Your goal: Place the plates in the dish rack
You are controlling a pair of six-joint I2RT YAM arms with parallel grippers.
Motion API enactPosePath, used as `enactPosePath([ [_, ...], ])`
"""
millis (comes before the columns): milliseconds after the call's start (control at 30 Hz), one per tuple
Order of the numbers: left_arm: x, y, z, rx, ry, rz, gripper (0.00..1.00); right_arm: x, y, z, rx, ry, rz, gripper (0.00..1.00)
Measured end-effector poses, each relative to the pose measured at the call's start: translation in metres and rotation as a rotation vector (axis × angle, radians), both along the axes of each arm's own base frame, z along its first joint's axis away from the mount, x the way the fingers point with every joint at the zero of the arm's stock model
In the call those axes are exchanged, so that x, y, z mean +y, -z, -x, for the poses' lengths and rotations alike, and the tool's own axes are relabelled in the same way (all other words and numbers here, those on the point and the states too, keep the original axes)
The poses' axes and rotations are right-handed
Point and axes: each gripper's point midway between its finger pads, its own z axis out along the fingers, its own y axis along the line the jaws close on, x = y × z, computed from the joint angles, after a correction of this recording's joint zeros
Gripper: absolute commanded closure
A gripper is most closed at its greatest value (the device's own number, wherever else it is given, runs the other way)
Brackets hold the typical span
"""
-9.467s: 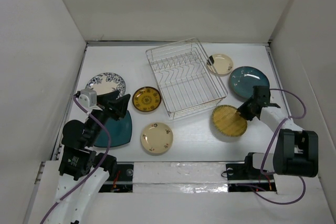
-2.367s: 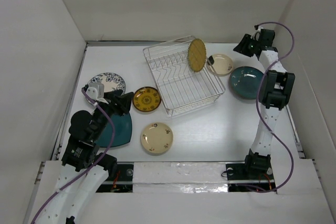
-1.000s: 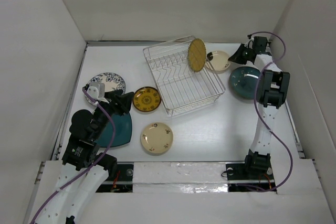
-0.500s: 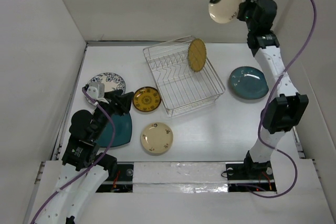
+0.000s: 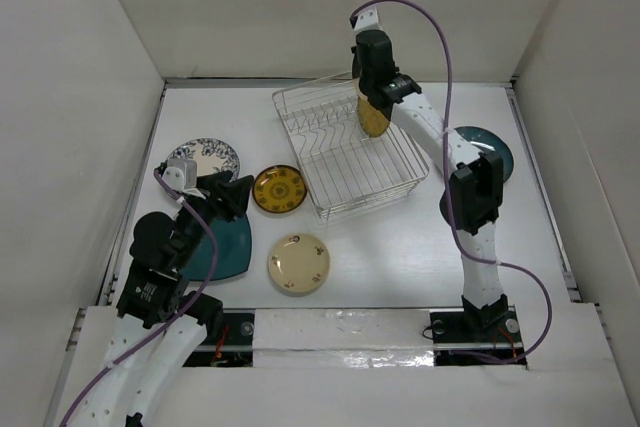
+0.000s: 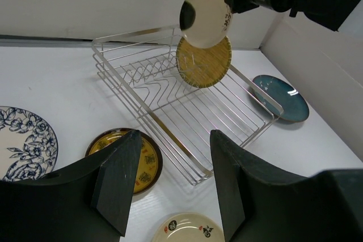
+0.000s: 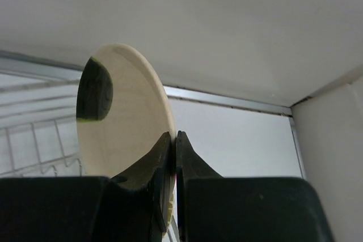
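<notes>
My right gripper moves down with the cream plate on edge and releases the cream plate's rim next, as the empty slot beside the tan plate (image 5: 374, 117) lies below it.
The silver wire dish rack (image 5: 340, 172) sits at the back middle of the table, with a tan grid plate (image 5: 374, 117) upright in its far end. My right gripper (image 7: 174, 138) is shut on the rim of a cream plate (image 7: 122, 123) with a dark patch. It holds the cream plate (image 6: 205, 8) on edge just above the tan plate (image 6: 203, 62). On the table lie the floral plate (image 5: 205, 159), yellow plate (image 5: 279, 189), dark teal plate (image 5: 225, 247), another cream plate (image 5: 298, 263) and round teal plate (image 5: 492, 149). My left gripper (image 5: 235, 192) hovers open beside the yellow plate, empty.
White walls close in the table at the left, back and right. The right arm (image 5: 430, 127) stretches from the near right corner across the rack's right side, partly covering the round teal plate. The rack's front rim (image 6: 187, 162) lies just beyond my left fingers (image 6: 122, 168).
The right arm picked up the cream plate at the back right and swung it left, now over the rack by the tan plate. The left arm has not moved.
</notes>
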Motion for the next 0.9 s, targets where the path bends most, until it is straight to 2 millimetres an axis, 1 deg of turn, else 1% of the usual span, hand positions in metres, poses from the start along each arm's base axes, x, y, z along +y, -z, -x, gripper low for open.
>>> enactPosePath([
  [33, 0.000, 0.000, 0.000, 0.000, 0.000, 0.000, 0.52, -0.001, 0.009, 0.000, 0.022, 0.011, 0.026, 1.00],
  [100, 0.000, 0.000, 0.000, 0.000, 0.000, 0.000, 0.52, -0.003, 0.020, 0.001, 0.050, 0.032, 0.064, 1.00],
  [267, 0.000, 0.000, 0.000, -0.002, 0.000, 0.000, 0.52, -0.005, 0.022, 0.006, 0.052, 0.068, 0.087, 1.00],
  [333, 0.000, -0.001, 0.001, -0.003, 0.000, 0.000, 0.52, -0.002, 0.030, 0.008, 0.064, 0.071, 0.094, 1.00],
  [400, 0.000, -0.001, 0.001, -0.006, 0.000, -0.001, 0.52, 0.000, 0.042, 0.011, 0.086, 0.068, 0.107, 1.00],
  [500, 0.001, -0.001, 0.001, -0.007, 0.000, 0.000, 0.52, 0.005, 0.072, 0.018, 0.145, 0.057, 0.143, 1.00],
  [567, 0.000, -0.001, 0.001, -0.007, 0.001, -0.001, 0.52, 0.007, 0.088, 0.023, 0.174, 0.053, 0.164, 1.00],
  [700, 0.001, -0.001, 0.001, -0.007, 0.000, 0.000, 0.52, 0.009, 0.109, 0.030, 0.213, 0.044, 0.193, 1.00],
  [733, 0.001, -0.001, 0.001, -0.007, 0.000, 0.000, 0.52, 0.010, 0.114, 0.031, 0.222, 0.040, 0.195, 0.97],
  [767, 0.001, -0.001, 0.001, -0.007, 0.000, -0.001, 0.52, 0.010, 0.118, 0.032, 0.228, 0.040, 0.195, 0.91],
  [800, 0.000, -0.001, 0.001, -0.007, 0.001, 0.000, 0.52, 0.011, 0.120, 0.032, 0.225, 0.039, 0.183, 0.70],
  [867, 0.001, -0.001, 0.001, -0.007, 0.000, 0.000, 0.52, 0.012, 0.122, 0.031, 0.223, 0.035, 0.154, 0.55],
  [900, 0.000, -0.001, 0.001, -0.007, 0.001, 0.000, 0.52, 0.014, 0.123, 0.032, 0.226, 0.028, 0.139, 0.45],
])
